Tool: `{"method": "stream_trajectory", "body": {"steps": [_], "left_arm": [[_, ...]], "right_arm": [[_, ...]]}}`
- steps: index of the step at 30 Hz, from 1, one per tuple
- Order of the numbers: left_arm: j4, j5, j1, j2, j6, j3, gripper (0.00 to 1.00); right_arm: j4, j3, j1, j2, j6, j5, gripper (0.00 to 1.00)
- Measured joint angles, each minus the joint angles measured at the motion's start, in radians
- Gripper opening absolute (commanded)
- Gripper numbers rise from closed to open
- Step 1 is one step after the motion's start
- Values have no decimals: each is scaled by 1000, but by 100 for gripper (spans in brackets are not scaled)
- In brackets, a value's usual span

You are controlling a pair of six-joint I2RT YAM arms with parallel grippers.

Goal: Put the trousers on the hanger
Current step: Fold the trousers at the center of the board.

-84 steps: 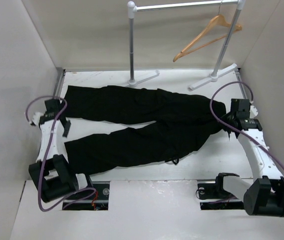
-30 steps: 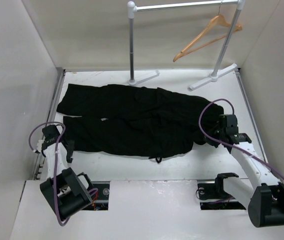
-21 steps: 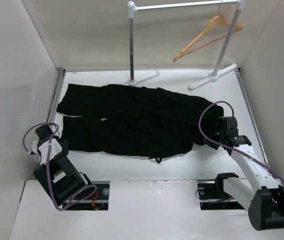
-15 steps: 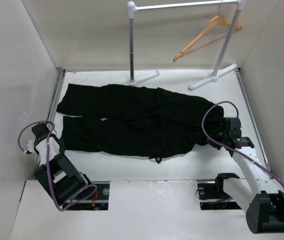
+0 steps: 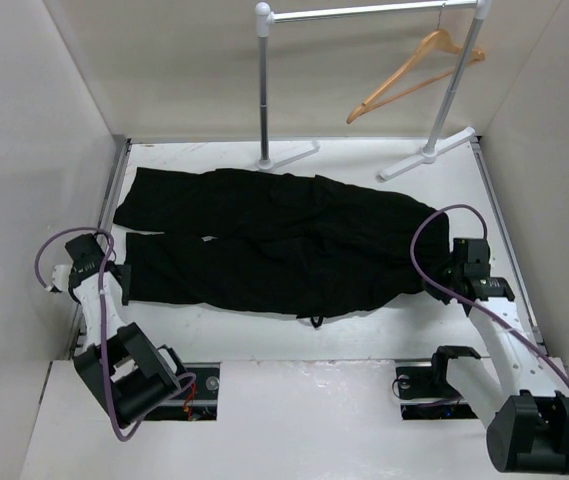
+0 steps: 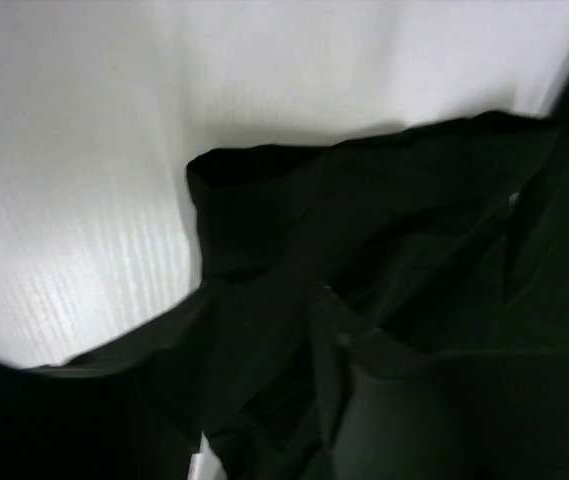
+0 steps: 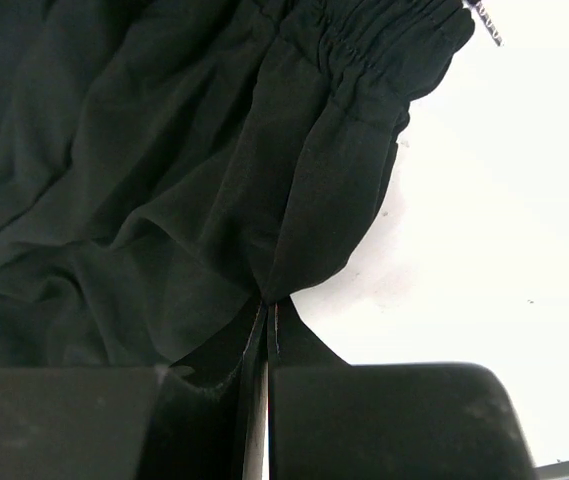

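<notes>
The near leg's cuff lies between the left gripper's open fingers, so the robot needs to lower that gripper onto the cuff end, slightly further over the cloth, and close it.
The black trousers (image 5: 264, 240) lie across the table, legs side by side, cuffs to the left and waist to the right. My left gripper (image 5: 116, 272) is low at the cuff end. In the left wrist view (image 6: 274, 330), dark and blurred, its jaws stand apart with the cuff cloth (image 6: 364, 220) between them. My right gripper (image 5: 442, 272) is shut on the cloth beside the gathered waistband; the right wrist view (image 7: 269, 300) shows the cloth (image 7: 164, 150) pinched at the fingertips. The tan wooden hanger (image 5: 414, 70) hangs on the rack at the back right, far from both grippers.
The silver-and-white clothes rack (image 5: 264, 90) stands at the back, its feet on the table behind the trousers. Grey walls close in the left, right and back. A strip of bare white table (image 5: 264, 330) runs between the trousers and the arm bases.
The near leg was drawn up beside the far leg. In the last second my left gripper backed off left of the cuffs. My right gripper moved down and toward the arm bases.
</notes>
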Motion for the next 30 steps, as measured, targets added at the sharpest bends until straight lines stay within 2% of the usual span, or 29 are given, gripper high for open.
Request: {"method": "stream_trajectory", "body": {"steps": [3, 8, 10, 14, 17, 20, 23, 26, 30], "left_arm": [[-24, 4, -1, 0, 1, -23, 45], [-23, 3, -5, 26, 2, -55, 45], [3, 5, -7, 79, 1, -55, 39], [58, 5, -10, 193, -1, -52, 10], [98, 10, -3, 212, 0, -45, 0], [99, 15, 10, 196, 0, -45, 0], [40, 11, 16, 99, 0, -31, 0], [-32, -13, 2, 6, -5, 53, 0], [-53, -40, -43, -13, -12, 192, 0]], "right_arm": [[1, 0, 9, 13, -3, -5, 4], [7, 0, 15, 20, -3, -11, 4], [10, 1, 17, 29, -3, -13, 4], [16, 2, 19, 35, -3, -15, 4], [18, 2, 19, 35, -3, -16, 4], [17, 2, 18, 26, -3, -16, 3], [6, 2, 2, -7, -3, -16, 3], [-13, 5, -18, -42, -4, -14, 3], [-35, 53, -21, -11, -8, -13, 3]]}}
